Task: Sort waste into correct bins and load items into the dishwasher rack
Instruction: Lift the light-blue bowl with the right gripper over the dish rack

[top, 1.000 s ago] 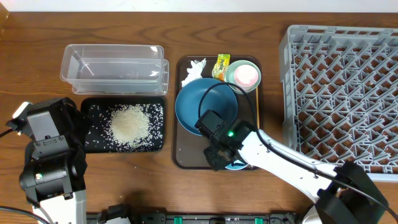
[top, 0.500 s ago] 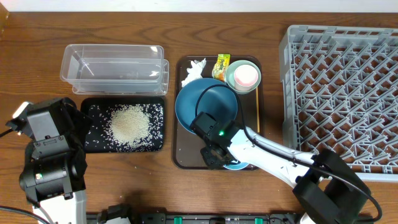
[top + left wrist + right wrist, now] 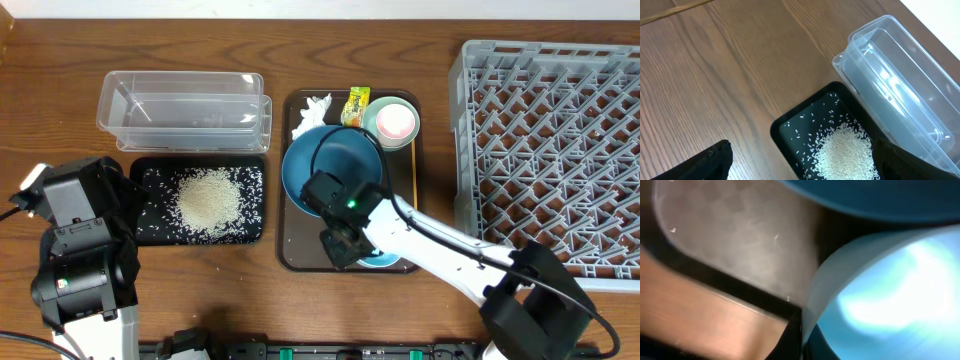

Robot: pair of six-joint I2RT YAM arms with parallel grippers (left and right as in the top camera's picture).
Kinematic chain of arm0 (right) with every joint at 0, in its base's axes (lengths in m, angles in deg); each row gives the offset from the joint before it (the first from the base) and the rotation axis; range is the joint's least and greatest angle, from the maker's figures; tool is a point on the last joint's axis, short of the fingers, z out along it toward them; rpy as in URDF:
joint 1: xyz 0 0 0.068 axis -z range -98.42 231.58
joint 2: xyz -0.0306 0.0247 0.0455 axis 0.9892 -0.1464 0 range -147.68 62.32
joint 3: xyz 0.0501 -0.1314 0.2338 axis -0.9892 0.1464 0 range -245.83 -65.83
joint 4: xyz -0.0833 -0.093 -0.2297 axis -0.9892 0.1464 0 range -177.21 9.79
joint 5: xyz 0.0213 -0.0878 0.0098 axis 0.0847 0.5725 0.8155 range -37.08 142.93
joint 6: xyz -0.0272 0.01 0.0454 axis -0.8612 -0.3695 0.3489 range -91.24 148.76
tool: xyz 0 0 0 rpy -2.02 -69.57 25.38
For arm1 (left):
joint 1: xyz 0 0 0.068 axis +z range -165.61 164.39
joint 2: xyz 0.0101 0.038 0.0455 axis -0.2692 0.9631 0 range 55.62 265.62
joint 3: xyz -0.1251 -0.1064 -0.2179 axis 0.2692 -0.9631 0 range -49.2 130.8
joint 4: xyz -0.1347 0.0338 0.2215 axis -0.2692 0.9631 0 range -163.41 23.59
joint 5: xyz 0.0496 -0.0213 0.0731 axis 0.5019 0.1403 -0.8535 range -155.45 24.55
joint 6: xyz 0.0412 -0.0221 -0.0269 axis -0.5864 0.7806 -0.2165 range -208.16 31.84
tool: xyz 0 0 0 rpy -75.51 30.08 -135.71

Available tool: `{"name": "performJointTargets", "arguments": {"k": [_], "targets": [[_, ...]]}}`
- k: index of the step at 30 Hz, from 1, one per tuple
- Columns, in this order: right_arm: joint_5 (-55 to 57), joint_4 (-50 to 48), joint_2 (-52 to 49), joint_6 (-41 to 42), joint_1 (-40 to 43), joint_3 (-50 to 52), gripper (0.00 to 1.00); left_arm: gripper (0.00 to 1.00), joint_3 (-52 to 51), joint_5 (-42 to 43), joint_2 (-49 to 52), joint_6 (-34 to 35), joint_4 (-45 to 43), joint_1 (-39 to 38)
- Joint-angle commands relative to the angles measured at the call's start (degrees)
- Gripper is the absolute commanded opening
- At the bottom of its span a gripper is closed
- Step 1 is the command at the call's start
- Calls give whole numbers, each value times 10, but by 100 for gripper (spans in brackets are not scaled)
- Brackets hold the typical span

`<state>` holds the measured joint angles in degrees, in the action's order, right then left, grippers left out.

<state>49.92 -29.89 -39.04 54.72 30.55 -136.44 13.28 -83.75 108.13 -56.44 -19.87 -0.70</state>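
The rack's empty wires are outward of my right gripper, to its right in the overhead view, so I will lift the light-blue bowl over them, tip it and let it go.
My right gripper (image 3: 343,244) is shut on the left rim of the light-blue bowl (image 3: 387,262), which sits at the near end of the brown serving tray (image 3: 285,250). In the right wrist view the pale rim of the light-blue bowl (image 3: 880,295) runs down between the fingers of the right gripper (image 3: 802,342). Just beyond lies the dark-blue bowl (image 3: 330,165). A white tissue (image 3: 312,110), a yellow-green wrapper (image 3: 355,105) and a mint bowl (image 3: 372,128) holding a pink cup (image 3: 396,120) crowd the tray's far end. My left gripper (image 3: 810,165) hangs open over the black tray (image 3: 790,135) and its rice (image 3: 842,152).
The grey dishwasher rack (image 3: 550,150) fills the right side of the table. A clear plastic tub (image 3: 185,110) stands behind the black tray (image 3: 150,225). The left arm's base (image 3: 75,240) occupies the near left corner.
The right gripper's jaws have closed onto the light-blue bowl's rim and its wrist has shifted slightly left. The left arm has not moved.
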Motion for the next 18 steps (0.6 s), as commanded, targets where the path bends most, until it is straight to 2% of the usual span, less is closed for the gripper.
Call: {"name": "performJointTargets", "arguments": {"k": [1, 5, 9, 12, 18], "targets": [[-4, 54, 2, -3, 9, -71, 1, 91, 11, -2, -2, 5, 0, 3], [-2, 128, 9, -24, 40, -151, 1, 91, 11, -2, -2, 5, 0, 3], [-2, 138, 29, -62, 106, -213, 1, 91, 11, -2, -2, 5, 0, 3], [-30, 131, 49, -93, 196, -247, 1, 91, 11, -2, -2, 5, 0, 3], [-212, 80, 66, -187, 432, -260, 1, 91, 11, -2, -2, 5, 0, 3]]}}
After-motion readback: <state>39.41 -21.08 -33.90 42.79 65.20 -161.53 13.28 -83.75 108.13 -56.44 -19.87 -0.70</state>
